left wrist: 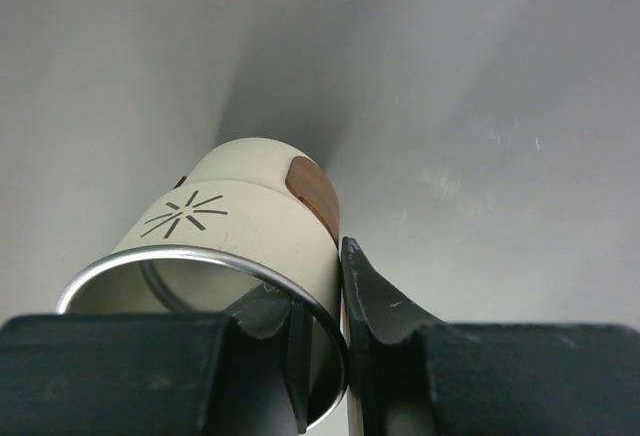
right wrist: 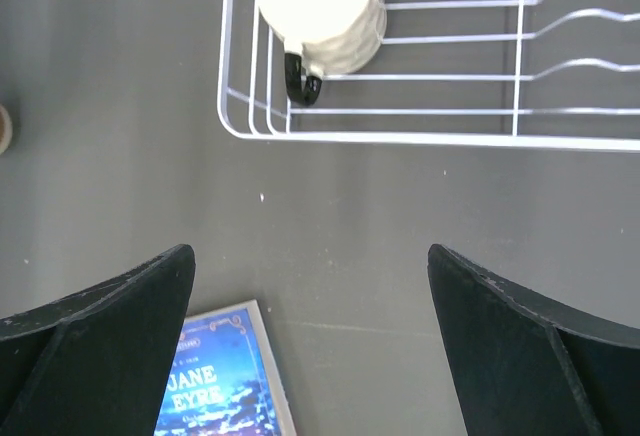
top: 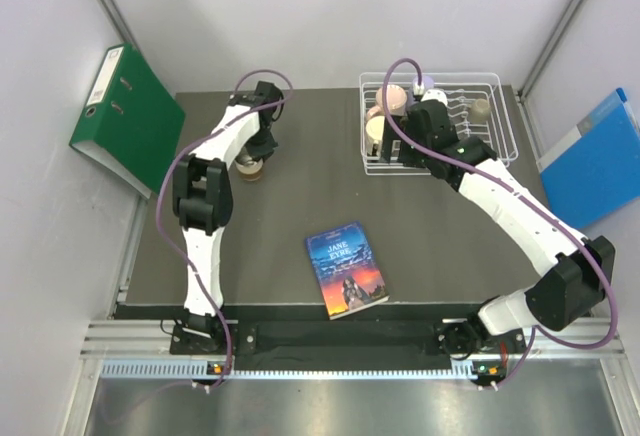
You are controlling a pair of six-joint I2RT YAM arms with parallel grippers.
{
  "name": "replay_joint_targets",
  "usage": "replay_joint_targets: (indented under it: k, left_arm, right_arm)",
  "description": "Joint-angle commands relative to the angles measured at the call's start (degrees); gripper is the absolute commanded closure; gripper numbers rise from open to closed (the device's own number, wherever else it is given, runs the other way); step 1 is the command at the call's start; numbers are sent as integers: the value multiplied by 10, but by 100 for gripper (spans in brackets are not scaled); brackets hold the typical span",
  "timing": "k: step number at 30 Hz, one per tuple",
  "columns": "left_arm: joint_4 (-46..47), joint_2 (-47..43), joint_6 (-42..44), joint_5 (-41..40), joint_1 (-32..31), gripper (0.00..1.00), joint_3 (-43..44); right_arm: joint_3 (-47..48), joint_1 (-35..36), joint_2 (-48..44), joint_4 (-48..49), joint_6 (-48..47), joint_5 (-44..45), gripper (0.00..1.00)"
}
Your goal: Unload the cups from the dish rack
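Note:
To get the base of the held cream cup (top: 250, 169) onto the empty table, my left gripper will lower and draw slightly back first.
My left gripper (top: 252, 157) is shut on the rim of a cream cup (top: 250, 169) with a metal lip and a brown patch, low over the table's far left. In the left wrist view one finger is inside this cup (left wrist: 240, 226) and one outside; the gripper (left wrist: 325, 286) pinches its wall. The white wire dish rack (top: 505, 121) stands at the far right with a salmon-pink cup (top: 392, 96), a lilac tumbler (top: 426, 84), a beige-olive mug (top: 481, 109) and a pale mug (top: 375, 129). My right gripper (top: 400, 151) is open and empty by the rack's front left. In the right wrist view the gripper (right wrist: 310, 256) hovers over bare table before the rack (right wrist: 400, 139), where the pale mug (right wrist: 320, 1) with a dark handle sits in the corner.
A paperback book (top: 347, 269) lies at the table's near middle and shows in the right wrist view (right wrist: 215, 376). A green binder (top: 125, 116) leans beyond the left edge. A blue folder (top: 598, 156) lies beyond the right edge. White walls close in the back and sides.

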Motion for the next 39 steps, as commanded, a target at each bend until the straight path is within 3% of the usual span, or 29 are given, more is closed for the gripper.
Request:
replay_joint_targets:
  k: [1,8,12,23,29,39]
  left_arm:
    - [-18,-90,-6,25,-2,100,-42]
    - [4,-109,-19,73,-3,100,-118]
    - [74,-149,-23,100,-3,100,-213]
    - [75,-143,-19,76,-3,100,-246]
    - [91,-182,-19,68,-4,67,-259]
    - [79,-241,-23,34,-15,36,-245]
  right_arm:
    - [-10,15,-3,13,11,1,0]
    - [-15,23,6,9,19,3,0]
    - [-20,30,2,10,21,8,0]
    - [-28,44,0,3,30,19,0]
    - [-24,46,2,3,27,23,0]
    - [9,56,15,-8,13,34,0]
